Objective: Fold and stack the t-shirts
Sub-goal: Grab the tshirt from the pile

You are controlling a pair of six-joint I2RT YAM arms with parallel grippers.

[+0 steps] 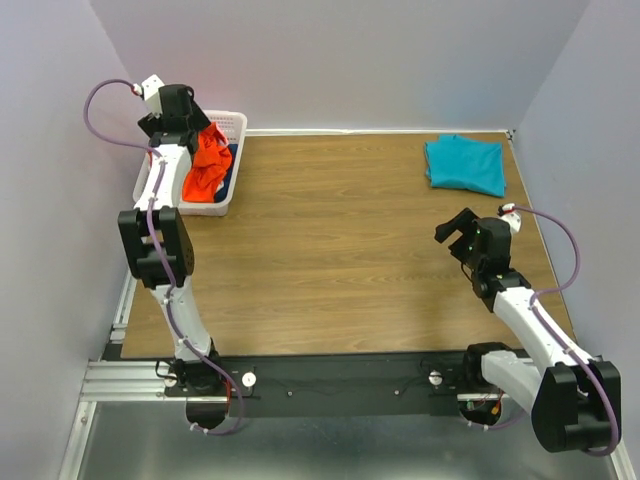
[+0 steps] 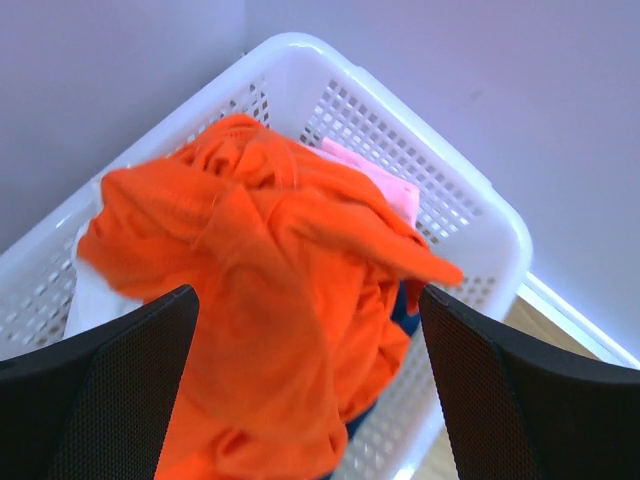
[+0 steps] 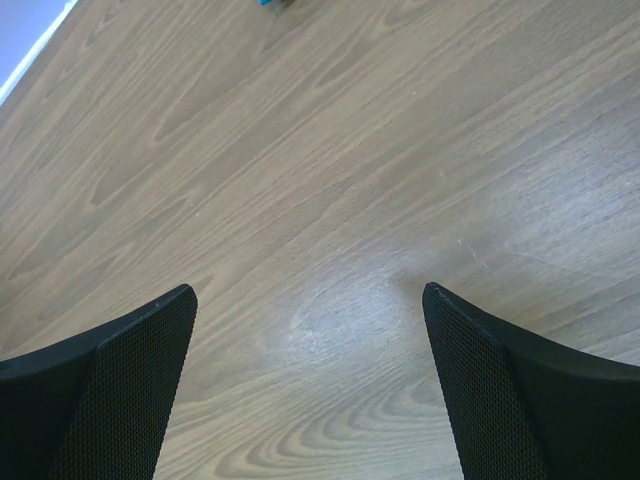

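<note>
A raised fold of the orange shirt (image 1: pixel 206 153) (image 2: pixel 286 282) runs between my open fingers, so my left gripper lowers into the basket onto that fold and closes next.
A bright orange-red t-shirt (image 2: pixel 270 300) lies crumpled on top of the heap in the white basket (image 2: pixel 470 200). Pink (image 2: pixel 385 180), white (image 2: pixel 95 295) and navy (image 2: pixel 405 305) fabric show under it. My left gripper (image 2: pixel 308 295) hangs open over the basket (image 1: pixel 228 118), its fingers wide on either side of the orange shirt (image 1: pixel 208 165) without pinching it. A teal-blue t-shirt (image 1: pixel 465 165) lies folded at the table's far right. My right gripper (image 1: pixel 458 232) stands open over bare wood (image 3: pixel 310 295), nearer than the teal shirt and holding nothing.
The basket sits in the far left corner against the walls. The wooden table (image 1: pixel 330 250) stretches between the two arms. A sliver of teal (image 3: pixel 268 3) shows at the top edge of the right wrist view.
</note>
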